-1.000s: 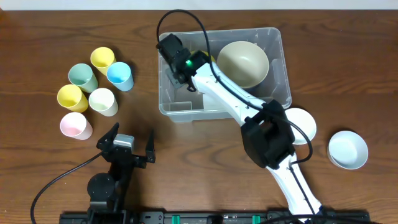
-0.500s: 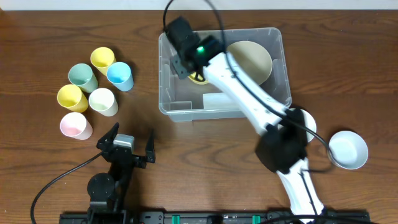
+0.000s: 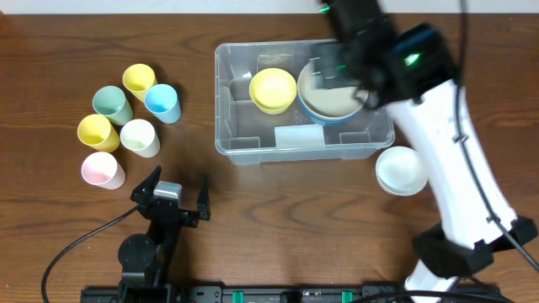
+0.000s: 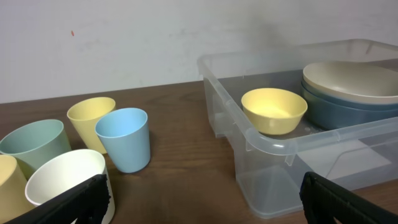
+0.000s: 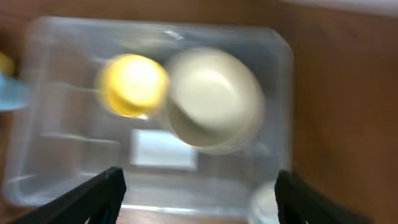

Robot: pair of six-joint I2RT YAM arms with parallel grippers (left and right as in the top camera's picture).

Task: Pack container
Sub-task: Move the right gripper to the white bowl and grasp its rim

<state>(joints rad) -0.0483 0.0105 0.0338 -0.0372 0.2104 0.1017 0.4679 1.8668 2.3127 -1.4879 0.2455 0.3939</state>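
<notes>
The white bowl still stands outside the container (image 3: 244,150), so the right gripper next moves back and down onto the bowl rim's side facing away from it.
The clear container (image 3: 244,150) stands mid-table with a white label (image 3: 299,136) on its floor. Inside it lie a yellow bowl (image 3: 273,90) and a beige bowl (image 3: 333,94) nested in a blue one. My right gripper (image 3: 349,46) hovers high over the bin's right half, blurred, jaws open and empty. Its wrist view looks straight down on the container (image 5: 280,74), the yellow bowl (image 5: 132,85) and the beige bowl (image 5: 214,99), with the right gripper (image 5: 200,199) low in frame. My left gripper (image 3: 173,198) rests open near the front edge, left of the container (image 4: 298,143).
Several pastel cups stand at the left: yellow (image 3: 139,80), blue (image 3: 162,103), green (image 3: 112,104), white (image 3: 140,137), pink (image 3: 103,170). A white bowl (image 3: 402,170) sits on the table just right of the bin's front corner. The right arm (image 3: 455,168) crosses that side.
The right gripper has opened, left the yellow bowl in the container's left half, and swung up and to the right. The left arm has not moved.
</notes>
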